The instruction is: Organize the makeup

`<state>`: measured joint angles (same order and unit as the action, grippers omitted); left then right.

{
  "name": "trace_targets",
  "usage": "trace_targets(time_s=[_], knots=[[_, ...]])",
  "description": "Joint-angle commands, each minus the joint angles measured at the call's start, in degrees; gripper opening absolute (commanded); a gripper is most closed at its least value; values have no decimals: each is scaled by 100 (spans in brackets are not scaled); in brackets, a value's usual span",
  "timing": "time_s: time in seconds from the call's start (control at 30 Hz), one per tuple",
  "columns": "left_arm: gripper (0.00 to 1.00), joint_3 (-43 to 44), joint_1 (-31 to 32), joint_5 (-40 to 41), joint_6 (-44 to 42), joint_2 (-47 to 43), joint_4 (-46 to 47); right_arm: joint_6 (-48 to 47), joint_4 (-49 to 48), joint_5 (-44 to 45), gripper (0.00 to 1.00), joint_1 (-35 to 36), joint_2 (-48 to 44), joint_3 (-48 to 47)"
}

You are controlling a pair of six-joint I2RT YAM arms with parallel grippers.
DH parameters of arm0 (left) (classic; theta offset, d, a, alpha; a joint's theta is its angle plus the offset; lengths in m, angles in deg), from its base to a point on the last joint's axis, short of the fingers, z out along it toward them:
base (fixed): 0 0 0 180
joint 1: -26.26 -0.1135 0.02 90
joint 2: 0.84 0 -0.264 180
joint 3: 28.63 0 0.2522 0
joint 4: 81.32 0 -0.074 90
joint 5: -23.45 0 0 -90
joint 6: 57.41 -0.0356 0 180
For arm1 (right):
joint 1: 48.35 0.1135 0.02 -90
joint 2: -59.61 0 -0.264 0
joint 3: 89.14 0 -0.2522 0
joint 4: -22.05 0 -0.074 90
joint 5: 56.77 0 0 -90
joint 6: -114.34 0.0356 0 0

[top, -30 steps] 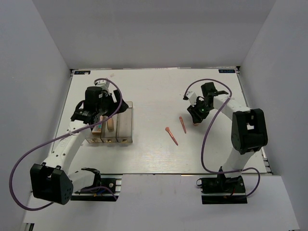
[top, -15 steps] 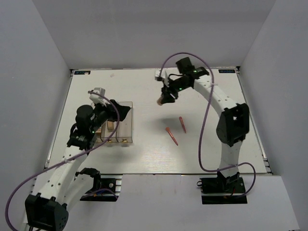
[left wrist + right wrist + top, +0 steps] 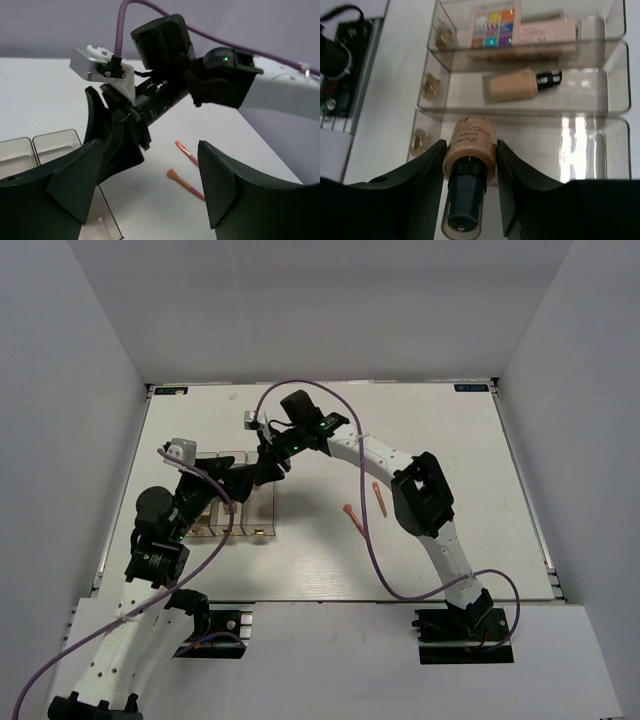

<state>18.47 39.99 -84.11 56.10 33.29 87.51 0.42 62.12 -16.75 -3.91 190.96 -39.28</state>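
The middle compartment's empty knob end [image 3: 232,523] [image 3: 464,91] is below my right gripper and to its left in the top view, so my right gripper will next move over it and lower to release.
My right gripper [image 3: 470,148] is shut on a tan bottle [image 3: 470,145] with a dark cap, held above the near compartment of the clear box [image 3: 615,120]. The middle compartment holds another tan bottle [image 3: 517,85]. Eyeshadow palettes [image 3: 492,27], one multicolour, lie in the far compartment. In the top view the right gripper [image 3: 262,468] hangs over the box [image 3: 262,522], close to my left gripper [image 3: 228,483]. The left gripper [image 3: 147,190] stands open and holds nothing. Two coral-pink sticks [image 3: 187,152] [image 3: 185,184] lie on the table right of the box, seen from above as stick [image 3: 355,521] and stick [image 3: 380,498].
The right arm [image 3: 370,455] stretches across the table's middle toward the left. A purple cable [image 3: 300,390] loops above it. White walls enclose the table on three sides. Gold knobs [image 3: 427,86] mark the box's front.
The right arm swung left from the table's right side to above the box, carrying the bottle. The left arm drew back from the box toward the near edge.
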Motion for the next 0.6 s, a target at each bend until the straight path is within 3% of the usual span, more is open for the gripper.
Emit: trace_targets(time_s=[0.0,0.13,0.33,0.47,0.57], knots=[[86,49,15,165,-30,-275,-153,1266,-1521,-363,0,282,-198,-193],[86,155,15,174,-92,-337,-224,1838,-2304,-259,0,512,-13,-87],[88,234,15,183,-215,-372,-487,2190,-2569,286,0,925,259,18],[89,296,-38,192,-259,-442,-698,2120,-2516,576,19,1031,365,63],[89,331,-38,183,-241,-469,-804,2120,-2490,734,28,1031,435,89]])
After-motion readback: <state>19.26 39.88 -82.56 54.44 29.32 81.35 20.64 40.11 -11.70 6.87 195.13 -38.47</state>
